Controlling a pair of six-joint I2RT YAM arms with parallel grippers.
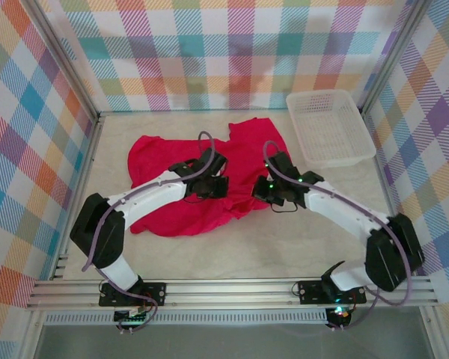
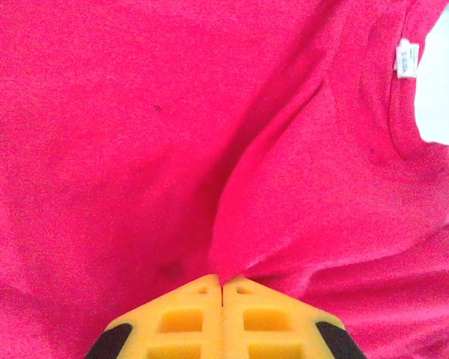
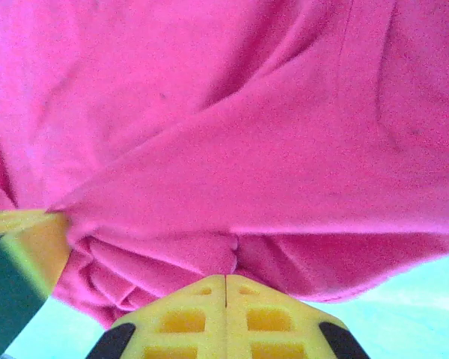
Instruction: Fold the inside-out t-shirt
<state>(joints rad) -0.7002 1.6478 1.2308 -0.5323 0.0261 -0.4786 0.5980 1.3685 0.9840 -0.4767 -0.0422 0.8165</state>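
Observation:
Next, my right gripper draws away from my left gripper toward the near side of the white basket and releases, since the t-shirt lies bunched between my grippers.
The inside-out t-shirt is bright red and lies crumpled across the middle of the table. My left gripper holds its middle up off the table. In the left wrist view the yellow jaws are shut, and a ridge of the t-shirt rises straight from their tips. A small light label sits by the collar at the upper right. My right gripper is at the garment's right edge. Its yellow jaws are shut on a bunched fold of the t-shirt, which hangs lifted off the table.
A white mesh basket stands at the back right, close to the shirt's right side. Checked walls enclose the table on three sides. Bare tabletop lies in front of the garment. Another yellow and dark finger shows at the left of the right wrist view.

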